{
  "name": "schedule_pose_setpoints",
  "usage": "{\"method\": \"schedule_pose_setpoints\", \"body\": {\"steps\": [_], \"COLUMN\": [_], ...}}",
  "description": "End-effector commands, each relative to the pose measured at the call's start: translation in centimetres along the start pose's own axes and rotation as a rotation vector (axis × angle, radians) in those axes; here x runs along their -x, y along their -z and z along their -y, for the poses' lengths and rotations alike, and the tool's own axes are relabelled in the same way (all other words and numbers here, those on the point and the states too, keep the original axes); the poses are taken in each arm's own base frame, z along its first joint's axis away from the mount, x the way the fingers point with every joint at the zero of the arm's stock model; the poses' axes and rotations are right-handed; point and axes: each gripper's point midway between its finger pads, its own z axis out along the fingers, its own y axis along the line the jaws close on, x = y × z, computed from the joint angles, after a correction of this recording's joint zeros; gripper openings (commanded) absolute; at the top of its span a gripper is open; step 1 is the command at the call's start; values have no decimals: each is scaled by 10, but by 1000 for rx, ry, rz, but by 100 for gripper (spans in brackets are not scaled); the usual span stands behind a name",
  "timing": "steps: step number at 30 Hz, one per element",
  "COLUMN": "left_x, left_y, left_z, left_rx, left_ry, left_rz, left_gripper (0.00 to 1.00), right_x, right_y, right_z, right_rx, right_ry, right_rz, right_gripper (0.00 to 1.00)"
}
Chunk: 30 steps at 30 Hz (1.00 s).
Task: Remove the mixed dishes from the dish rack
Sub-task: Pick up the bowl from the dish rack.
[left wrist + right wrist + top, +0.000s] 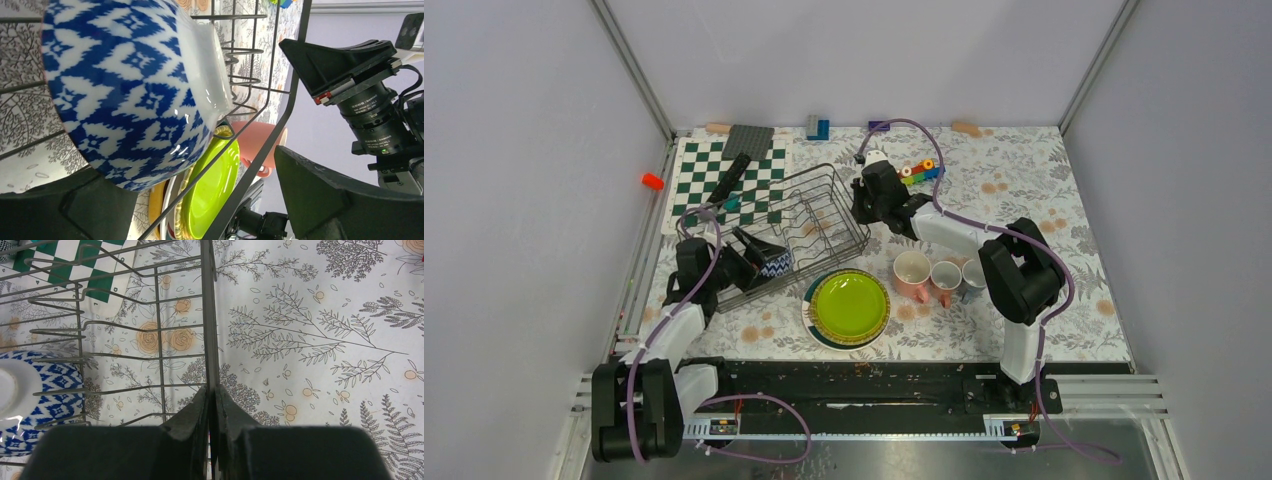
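The left gripper eases outward next until its open fingers straddle the bowl's near rim (768, 275) (116, 184), since that rim lies just outward of one finger.
The black wire dish rack (828, 173) stands left of centre. One blue-and-white patterned bowl (775, 264) lies on its side at the rack's near left corner. My left gripper (762, 257) is open around that corner, and the bowl (125, 85) sits against one finger (55, 212). My right gripper (211, 390) is shut on the rack's right rim wire (209, 315). A lime-green plate (849, 305) tops a stack on the table in front of the rack. Two pink cups (912, 275) (946, 277) and a paler cup (974, 272) stand to its right.
A green-and-white chequered board (714, 165) lies behind the rack on the left, with a grey baseplate (747, 140) at its far edge. Coloured toy bricks (919, 172) lie beyond the right gripper. A small red object (653, 181) sits at the left wall.
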Motion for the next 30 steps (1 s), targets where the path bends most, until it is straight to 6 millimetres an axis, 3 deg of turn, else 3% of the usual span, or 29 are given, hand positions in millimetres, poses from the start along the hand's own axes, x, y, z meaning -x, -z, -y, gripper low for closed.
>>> {"method": "schedule_pose_setpoints", "body": {"steps": [1,14,19,24,30], "left_x": [19,44,50,56,61], "left_y": [-6,-18,-18,-18,-22], "left_z": [21,37,45,47,36], "left_rx": [-86,-207,-244,-250,-211], "left_ry": [-47,-20,-8,2,28], "left_rz": [78,197,210,240,276], "left_gripper": [99,92,80,74,65], "right_x": [10,6,1,1,-1], "right_y": [15,17,19,20,19], "right_z": [3,6,9,11,9], "right_rx": [-31,-39,-57,-62,-57], "right_ry": [-39,-36,-25,-26,-28], "right_rz": [28,22,1,0,-8], "right_gripper": [0,0,0,0,0]}}
